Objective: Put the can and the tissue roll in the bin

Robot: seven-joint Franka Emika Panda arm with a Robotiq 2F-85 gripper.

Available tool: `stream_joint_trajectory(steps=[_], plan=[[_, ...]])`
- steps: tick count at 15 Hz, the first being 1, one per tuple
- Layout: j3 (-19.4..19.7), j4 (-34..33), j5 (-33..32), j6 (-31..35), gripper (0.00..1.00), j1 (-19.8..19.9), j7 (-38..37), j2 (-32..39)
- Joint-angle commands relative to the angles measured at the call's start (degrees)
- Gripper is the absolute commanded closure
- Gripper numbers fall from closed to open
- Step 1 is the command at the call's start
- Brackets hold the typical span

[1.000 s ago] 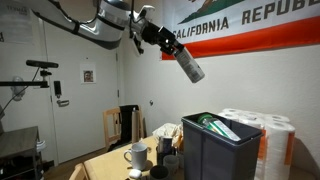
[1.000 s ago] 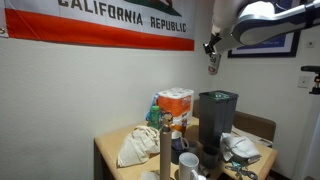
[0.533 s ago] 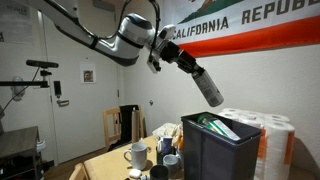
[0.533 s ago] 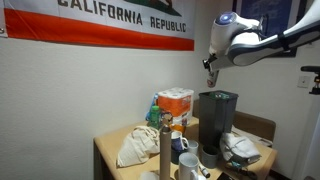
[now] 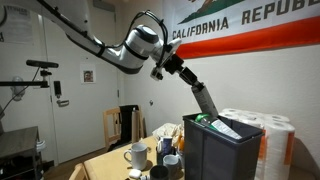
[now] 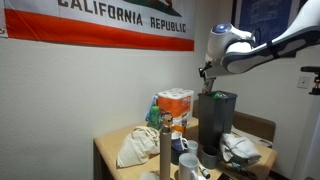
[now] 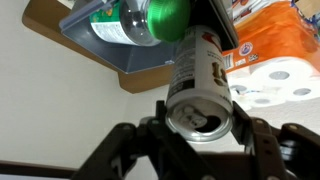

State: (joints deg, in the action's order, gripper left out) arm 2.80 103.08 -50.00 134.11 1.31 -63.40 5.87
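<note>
My gripper should next lower the tilted can into the bin's opening beside the green bottle and let go, as the can's lower end is just above the bin's rim.
My gripper (image 7: 200, 116) is shut on the can (image 7: 198, 78), a silvery cylinder with a pale label, gripped near its opened top. In an exterior view the gripper (image 5: 187, 79) holds the can (image 5: 205, 101) tilted steeply, lower end just above the opening of the tall dark bin (image 5: 214, 150). From the opposite side, the gripper (image 6: 205, 72) hangs over the bin (image 6: 216, 122). In the wrist view the bin (image 7: 100, 52) lies beyond the can, with a green bottle (image 7: 140, 20) inside. I cannot make out a loose tissue roll.
A wrapped pack of white paper rolls (image 5: 262, 135) stands right behind the bin and also shows in the wrist view (image 7: 270, 62). Mugs (image 5: 136, 155) and a tall brown cardboard tube (image 6: 166, 152) crowd the table beside the bin. A pale cloth bag (image 6: 134, 146) lies near the wall.
The arm has swung down and across with the can still in its grip, from high beside the flag to just over the bin's opening.
</note>
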Motion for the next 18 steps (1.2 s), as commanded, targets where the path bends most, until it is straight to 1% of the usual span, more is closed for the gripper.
stream_joint_trajectory(steps=[1, 4, 10, 11, 12, 13, 14, 18], plan=[[0.3, 0.4, 3.6, -0.2, 0.63, 0.0, 0.7, 0.4], [0.6, 1.1, 5.7, -0.3, 0.63, 0.1, 0.9, 1.0], [1.4, 1.2, 6.2, 0.0, 0.63, 0.1, 0.9, 2.9], [1.4, 1.1, 6.3, -0.2, 0.13, 0.0, 1.1, 3.2], [1.5, 0.9, 6.3, -0.5, 0.12, -0.1, 1.1, 3.3], [1.4, 0.7, 6.3, -1.0, 0.05, -0.3, 1.2, 3.4], [1.3, 0.6, 6.1, -1.1, 0.01, -0.4, 1.2, 3.4], [0.3, 0.1, 6.6, -2.8, 0.00, -1.9, 2.6, 2.1]])
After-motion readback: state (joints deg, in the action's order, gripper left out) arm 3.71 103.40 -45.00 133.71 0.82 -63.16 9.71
